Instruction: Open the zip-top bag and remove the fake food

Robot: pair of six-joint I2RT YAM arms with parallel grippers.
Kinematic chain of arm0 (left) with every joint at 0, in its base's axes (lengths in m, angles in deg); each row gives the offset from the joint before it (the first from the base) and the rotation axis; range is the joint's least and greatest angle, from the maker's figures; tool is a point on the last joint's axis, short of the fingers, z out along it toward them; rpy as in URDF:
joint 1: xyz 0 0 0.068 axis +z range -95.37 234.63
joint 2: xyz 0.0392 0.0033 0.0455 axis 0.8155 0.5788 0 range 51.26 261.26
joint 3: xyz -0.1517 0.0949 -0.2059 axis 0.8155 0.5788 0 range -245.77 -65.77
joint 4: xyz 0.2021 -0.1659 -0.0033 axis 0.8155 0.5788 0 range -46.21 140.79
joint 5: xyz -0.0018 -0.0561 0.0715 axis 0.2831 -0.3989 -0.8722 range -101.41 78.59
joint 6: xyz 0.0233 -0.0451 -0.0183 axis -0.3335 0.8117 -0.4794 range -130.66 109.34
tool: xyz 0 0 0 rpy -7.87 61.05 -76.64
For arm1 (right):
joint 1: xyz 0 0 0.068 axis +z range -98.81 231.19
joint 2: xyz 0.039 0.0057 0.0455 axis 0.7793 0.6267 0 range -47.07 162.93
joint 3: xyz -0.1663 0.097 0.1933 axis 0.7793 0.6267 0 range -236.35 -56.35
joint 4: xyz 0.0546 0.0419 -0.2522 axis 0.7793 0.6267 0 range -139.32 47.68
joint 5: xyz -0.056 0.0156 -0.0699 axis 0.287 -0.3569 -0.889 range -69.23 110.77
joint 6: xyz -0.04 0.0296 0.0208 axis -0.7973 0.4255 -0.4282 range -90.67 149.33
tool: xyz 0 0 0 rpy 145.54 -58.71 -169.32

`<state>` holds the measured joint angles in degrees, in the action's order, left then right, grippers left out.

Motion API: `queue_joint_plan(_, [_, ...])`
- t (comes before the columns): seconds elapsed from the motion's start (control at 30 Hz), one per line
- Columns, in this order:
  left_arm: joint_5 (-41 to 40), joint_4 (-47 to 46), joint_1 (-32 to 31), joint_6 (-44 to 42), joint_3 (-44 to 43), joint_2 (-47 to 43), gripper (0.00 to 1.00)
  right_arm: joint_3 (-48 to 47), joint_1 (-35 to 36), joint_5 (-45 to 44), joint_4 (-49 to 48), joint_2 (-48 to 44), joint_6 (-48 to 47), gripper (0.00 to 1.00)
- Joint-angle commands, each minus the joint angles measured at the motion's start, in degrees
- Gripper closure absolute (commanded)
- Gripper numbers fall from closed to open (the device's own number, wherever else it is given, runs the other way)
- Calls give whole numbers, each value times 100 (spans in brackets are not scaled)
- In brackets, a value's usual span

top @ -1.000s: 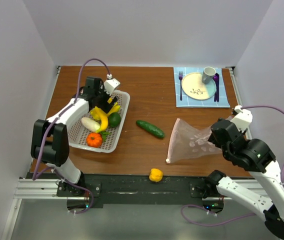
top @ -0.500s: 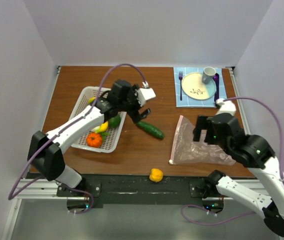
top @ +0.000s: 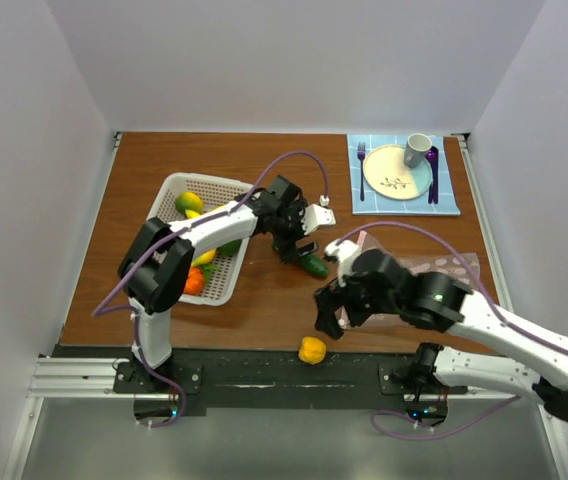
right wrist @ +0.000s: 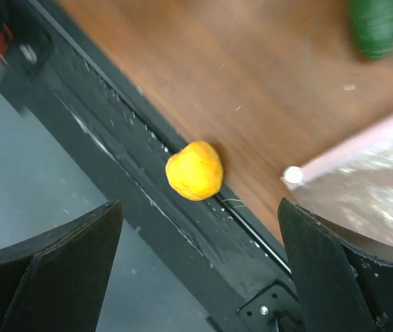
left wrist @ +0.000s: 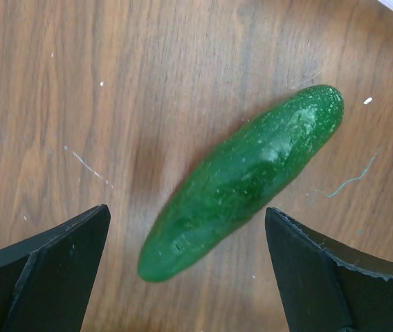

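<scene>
The dark green cucumber (left wrist: 245, 180) lies untouched between my spread fingers, so my left gripper has to go almost straight down around its end nearer the basket (left wrist: 185, 241) next.
The dark green cucumber (top: 315, 266) lies on the wooden table, and my open left gripper (top: 299, 247) hovers right over it. In the left wrist view the cucumber (left wrist: 245, 180) lies between the spread fingers (left wrist: 44, 270), not touched. The clear zip-top bag (top: 444, 268) lies flat at the right, partly hidden by my right arm. My right gripper (top: 325, 312) is open and empty above a yellow fruit (top: 311, 350) at the table's front edge. The right wrist view shows that fruit (right wrist: 194, 171) on the black rail, the bag (right wrist: 369, 194) and its pinkish zip strip (right wrist: 362, 142).
A white perforated basket (top: 226, 187) at the left holds more toy food: a yellow-green fruit (top: 189, 203), a banana (top: 204, 257) and an orange-red fruit (top: 192, 282). A blue mat with a yellow plate (top: 396, 172), fork and cup lies at the back right.
My left gripper has moved from the basket to over the cucumber. My right arm has let go of the bag and swung left and forward to above the yellow fruit.
</scene>
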<state>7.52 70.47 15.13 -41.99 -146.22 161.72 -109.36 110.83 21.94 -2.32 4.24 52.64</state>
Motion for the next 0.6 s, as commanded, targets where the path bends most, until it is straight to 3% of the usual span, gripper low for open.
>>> queue_joint_plan(0.0, [259, 92, -13, -417, -454, 186, 0, 458, 592, -266, -936, 678, 103, 1])
queue_joint_plan(0.33, [189, -259, -13, -418, -191, 644, 0, 1653, 997, -732, -2388, 643, 578, 1])
queue_joint_plan(0.43, [207, -260, -13, -418, -147, 705, 11, 1768, 1146, -811, -2757, 924, 596, 1])
queue_joint_plan(0.47, [215, -251, -13, -418, -156, 714, 20, 1786, 1181, -829, -2828, 1116, 570, 1])
queue_joint_plan(0.57, [224, -233, -13, -418, -112, 679, 24, 1768, 1348, -838, -3144, 1520, 526, 1])
